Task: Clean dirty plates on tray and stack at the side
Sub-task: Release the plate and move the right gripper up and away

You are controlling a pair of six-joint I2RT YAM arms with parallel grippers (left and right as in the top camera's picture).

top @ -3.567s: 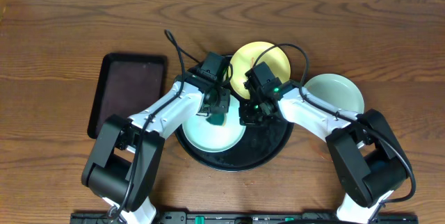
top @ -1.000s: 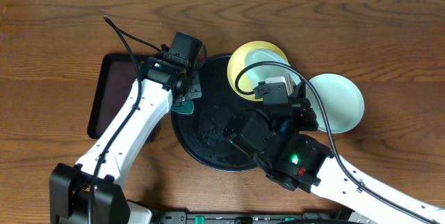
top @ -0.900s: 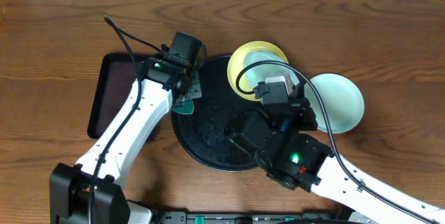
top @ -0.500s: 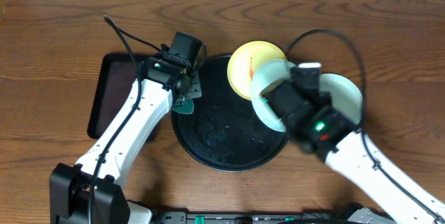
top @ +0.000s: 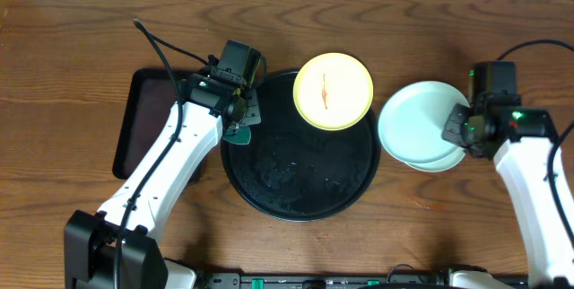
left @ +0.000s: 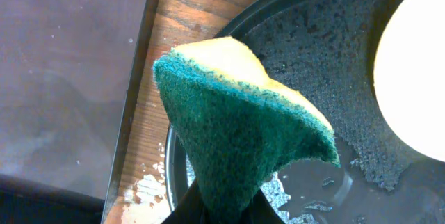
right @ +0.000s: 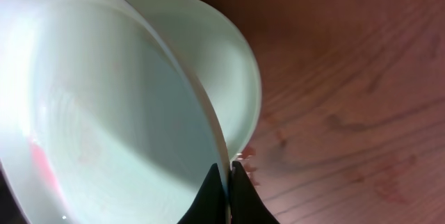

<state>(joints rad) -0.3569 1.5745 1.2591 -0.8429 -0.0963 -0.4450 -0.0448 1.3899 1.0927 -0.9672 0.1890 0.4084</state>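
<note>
Next, my right gripper moves down until the held plate rests on the second mint-blue plate below the gripper. It then releases the plate's rim to stack both.
A pale yellow plate with a thin red smear rests on the upper right rim of the round black tray. My right gripper is shut on the rim of a mint-blue plate, held over the second mint-blue plate on the table right of the tray. In the right wrist view the held plate fills the left, with the other plate behind it. My left gripper is shut on a green and yellow sponge over the tray's upper left rim.
A dark rectangular tray lies left of the round tray; its inside shows in the left wrist view. The round tray's floor is wet with droplets. Cables run from both arms.
My right arm has carried the mint-blue plate from the tray to the right, over the other mint-blue plate. The yellow plate is now uncovered. The left arm has risen and moved to the left.
</note>
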